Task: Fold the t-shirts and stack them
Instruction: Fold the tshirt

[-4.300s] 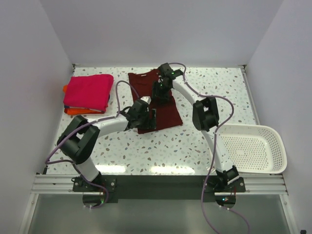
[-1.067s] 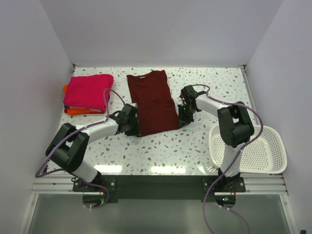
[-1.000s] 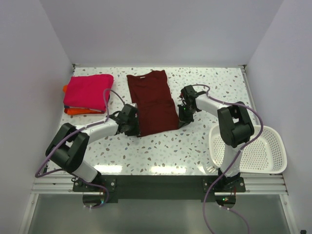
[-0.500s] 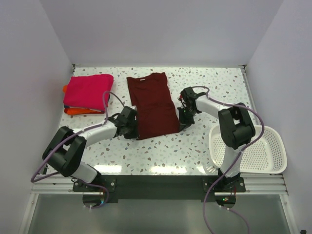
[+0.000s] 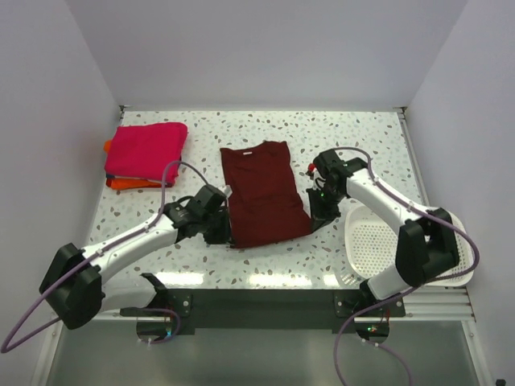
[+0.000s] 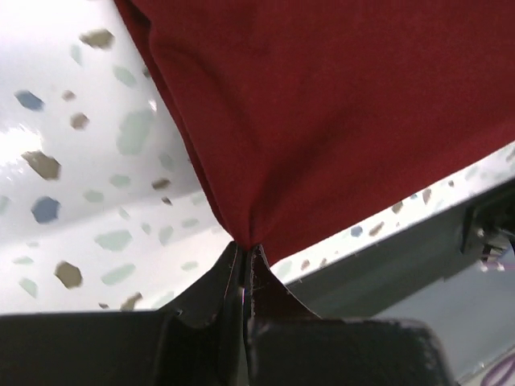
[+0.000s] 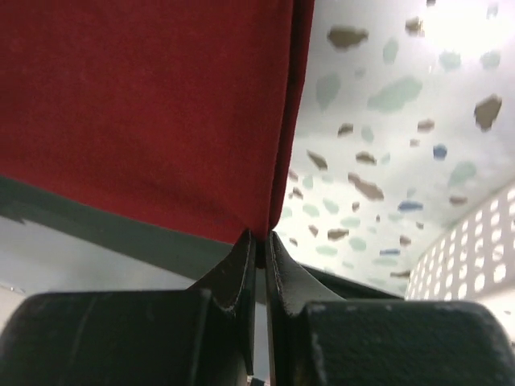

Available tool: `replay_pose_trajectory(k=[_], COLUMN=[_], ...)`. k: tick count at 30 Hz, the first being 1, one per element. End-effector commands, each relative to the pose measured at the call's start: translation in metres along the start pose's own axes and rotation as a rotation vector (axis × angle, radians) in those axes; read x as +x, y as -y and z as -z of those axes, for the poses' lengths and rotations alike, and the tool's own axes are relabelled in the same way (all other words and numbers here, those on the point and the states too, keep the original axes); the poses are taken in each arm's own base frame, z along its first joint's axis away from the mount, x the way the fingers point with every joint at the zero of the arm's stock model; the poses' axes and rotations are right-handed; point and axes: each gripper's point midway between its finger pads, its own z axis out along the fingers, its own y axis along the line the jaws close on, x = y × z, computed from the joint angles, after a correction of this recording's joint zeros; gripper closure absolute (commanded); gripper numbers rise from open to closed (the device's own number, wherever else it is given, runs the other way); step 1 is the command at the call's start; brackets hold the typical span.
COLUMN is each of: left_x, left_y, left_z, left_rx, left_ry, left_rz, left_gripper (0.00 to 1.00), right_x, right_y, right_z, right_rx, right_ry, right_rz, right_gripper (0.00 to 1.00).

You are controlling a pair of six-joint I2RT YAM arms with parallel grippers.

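Note:
The right gripper moves the t-shirt's hem corner up and outward over to the t-shirt's far collar end (image 5: 279,149) next and releases it, because the t-shirt still lies long.
A dark maroon t-shirt (image 5: 263,191) lies as a long folded strip in the middle of the table, collar toward the far side. My left gripper (image 5: 228,236) is shut on its near left corner, and the left wrist view shows the cloth (image 6: 338,104) pinched at the left gripper's tips (image 6: 245,245). My right gripper (image 5: 312,217) is shut on the near right corner, where the red cloth (image 7: 145,104) runs into the right gripper's tips (image 7: 261,238). A folded magenta-pink t-shirt (image 5: 145,150) rests on a folded orange one (image 5: 121,183) at the far left.
A white slotted basket (image 5: 402,245) sits at the near right, beside the right arm's forearm. The table's near edge (image 5: 265,277) runs just below the maroon shirt's hem. Walls close in the table's left, far and right sides.
Both grippers have pulled the maroon shirt's near corners toward the table's near edge. The whole shirt has slid nearer and slightly right. The left gripper closed on its corner.

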Motion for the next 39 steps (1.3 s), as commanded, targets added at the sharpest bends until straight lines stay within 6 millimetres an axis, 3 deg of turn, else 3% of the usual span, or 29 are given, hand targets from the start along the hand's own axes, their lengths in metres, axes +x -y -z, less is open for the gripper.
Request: replay_pose_trajectory(k=[1,9,13,16,18,20,27,35,39], left_x=[0.027,0.041,0.049,0.034,0.019,0.013,-0.019,-0.042,-0.058], left_y=[0.010,0.061,0.080,0.091,0.094,0.086,0.052,0.049,0.033], left_z=[0.025,0.073,0.090,0.103,0.110,0.106,0.084,0.066,0.057], left_rx=[0.022,0.134,0.134,0.126,0.098,0.033,-0.050,-0.023,-0.035], left_ry=[-0.065,-0.056,-0.073,-0.029,0.029,0.045,0.065,0.043,0.063], left_rz=[0.021,0.064,0.064,0.075,0.074,0.062,0.078,0.018,0.048], left_gripper=[1.00,1.00,1.00,1.00,1.00,1.00,1.00,1.00,1.00], right_x=[0.038,0.075,0.076,0.071,0.057,0.042,-0.011,-0.066,-0.089], right_y=[0.006,-0.004,-0.019,-0.025,-0.032,-0.036,-0.046,-0.055,-0.055], right_z=[0.025,0.064,0.090,0.103,0.113,0.120,0.100,0.087,0.078], right_rx=[0.015,-0.021,-0.077,-0.082,-0.091,-0.089,-0.092,-0.068,-0.051], right_ry=[-0.069,-0.079,-0.041,-0.025,0.008,0.053,0.117,0.163,0.176], right_rz=[0.018,-0.001,-0.029,-0.035,-0.028,-0.029,-0.045,-0.036,-0.026], right_gripper=[1.00,1.00,1.00,1.00,1.00,1.00,1.00,1.00,1.00])
